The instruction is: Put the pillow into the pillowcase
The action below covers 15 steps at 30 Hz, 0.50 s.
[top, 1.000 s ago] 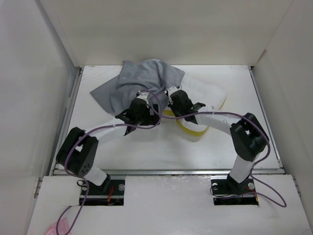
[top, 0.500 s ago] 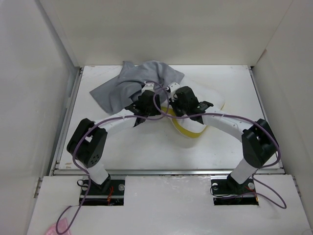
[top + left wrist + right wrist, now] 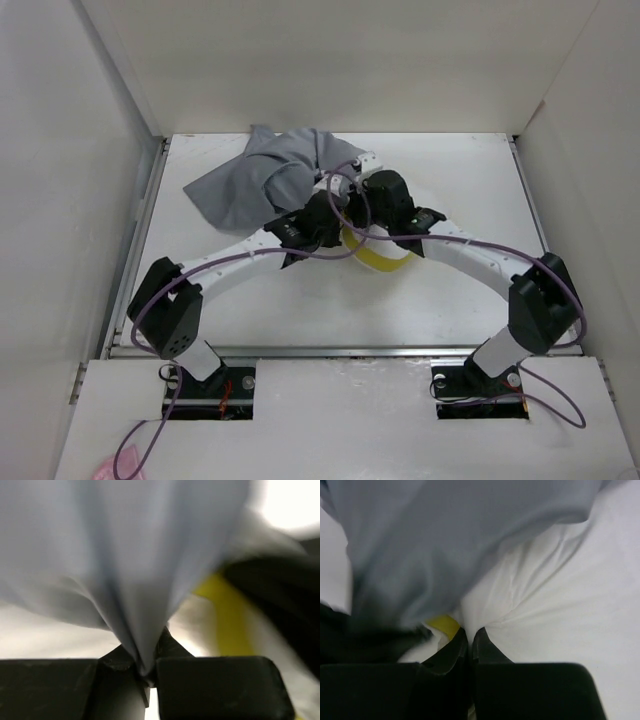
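Note:
Next, my right gripper moves up and back beside the left gripper before opening, since the pillowcase drapes over only part of the white pillow.
The grey pillowcase (image 3: 255,180) lies bunched at the back left of the table, its right part draped over the pillow. Of the pillow (image 3: 378,260), mostly the yellow trim shows below the two wrists. My left gripper (image 3: 335,200) is shut on a pinched fold of the pillowcase (image 3: 125,555), seen between the closed tips of the left gripper (image 3: 145,667); the pillow's yellow trim (image 3: 225,615) is just to the right. My right gripper (image 3: 365,187) sits close beside it. In the right wrist view the right gripper (image 3: 470,636) is shut on the white pillow (image 3: 560,605), with the pillowcase (image 3: 445,545) hanging over it.
White walls enclose the table (image 3: 300,300) on the left, back and right. The two arms meet close together at mid-table, their purple cables (image 3: 350,235) looping between the wrists.
My left gripper has gone from open to shut, pinching the pillowcase, and moved right and forward. The right arm has moved up with the pillow in its grip.

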{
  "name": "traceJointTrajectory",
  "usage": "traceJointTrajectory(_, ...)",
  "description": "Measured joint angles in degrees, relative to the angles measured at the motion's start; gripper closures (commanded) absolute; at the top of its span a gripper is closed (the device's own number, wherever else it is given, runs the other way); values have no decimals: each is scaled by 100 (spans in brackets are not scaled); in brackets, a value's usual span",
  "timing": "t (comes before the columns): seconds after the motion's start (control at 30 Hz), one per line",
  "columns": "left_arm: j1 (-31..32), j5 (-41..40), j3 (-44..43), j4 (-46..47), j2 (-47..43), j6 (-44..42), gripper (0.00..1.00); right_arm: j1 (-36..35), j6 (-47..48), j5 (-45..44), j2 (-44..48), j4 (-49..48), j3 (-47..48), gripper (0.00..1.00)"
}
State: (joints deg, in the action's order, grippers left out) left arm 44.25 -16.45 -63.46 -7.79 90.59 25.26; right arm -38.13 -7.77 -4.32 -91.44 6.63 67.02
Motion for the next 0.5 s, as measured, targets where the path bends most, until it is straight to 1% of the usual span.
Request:
traceJointTrajectory(0.1,483,238,-385,-219,-203,-146,100,-81,-415,-160,380,-584,-155,100)
traceJointTrajectory(0.23,776,503,-695,-514,-667,-332,100,-166,-903,-581,953,-1226,-472,100)
traceJointTrajectory(0.37,1001,1038,-715,-605,-1285,-455,100,-321,-1281,-994,1228,-2146,-931,100)
traceJointTrajectory(0.5,1126,1377,-654,-656,-1836,-435,100,-688,-1526,-1565,1353,-3047,-1502,100)
